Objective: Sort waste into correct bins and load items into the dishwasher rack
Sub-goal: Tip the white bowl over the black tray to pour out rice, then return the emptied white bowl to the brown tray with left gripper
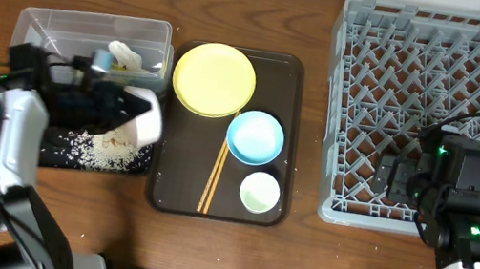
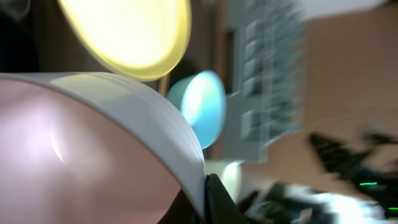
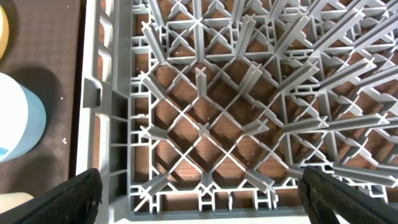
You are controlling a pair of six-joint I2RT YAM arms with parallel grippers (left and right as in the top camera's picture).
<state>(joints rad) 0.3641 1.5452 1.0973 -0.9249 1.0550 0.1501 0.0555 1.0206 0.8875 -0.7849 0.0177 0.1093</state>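
I will carry the bowl across and down with my left gripper next and then release it, because the bare tray beside the chopsticks is below my left gripper and to its right in the overhead view.
My left gripper [image 1: 125, 107] [image 2: 205, 196] is shut on the rim of the white bowl [image 1: 146, 120] [image 2: 93, 143]. The bowl is tilted on its side over the black tray [image 1: 53, 155], where loose rice grains [image 1: 107, 150] lie. A crumpled white tissue [image 1: 127, 57] sits in the clear tub [image 1: 64, 27]. On the brown tray [image 1: 171, 172] are the yellow plate [image 1: 215, 79] [image 2: 130, 31], the blue bowl [image 1: 255, 137] [image 2: 196, 112], the green cup [image 1: 260, 192] and the chopsticks [image 1: 214, 174]. Over the front left of the dishwasher rack [image 1: 356, 76] [image 3: 99, 93], my right gripper [image 1: 397, 179] [image 3: 202, 193] hangs open and empty.
The rack holds nothing among its upright pegs. The blue bowl [image 3: 18, 124] shows just left of the rack wall in the right wrist view. Bare wooden table [image 1: 297, 260] lies in front of the brown tray and the rack.
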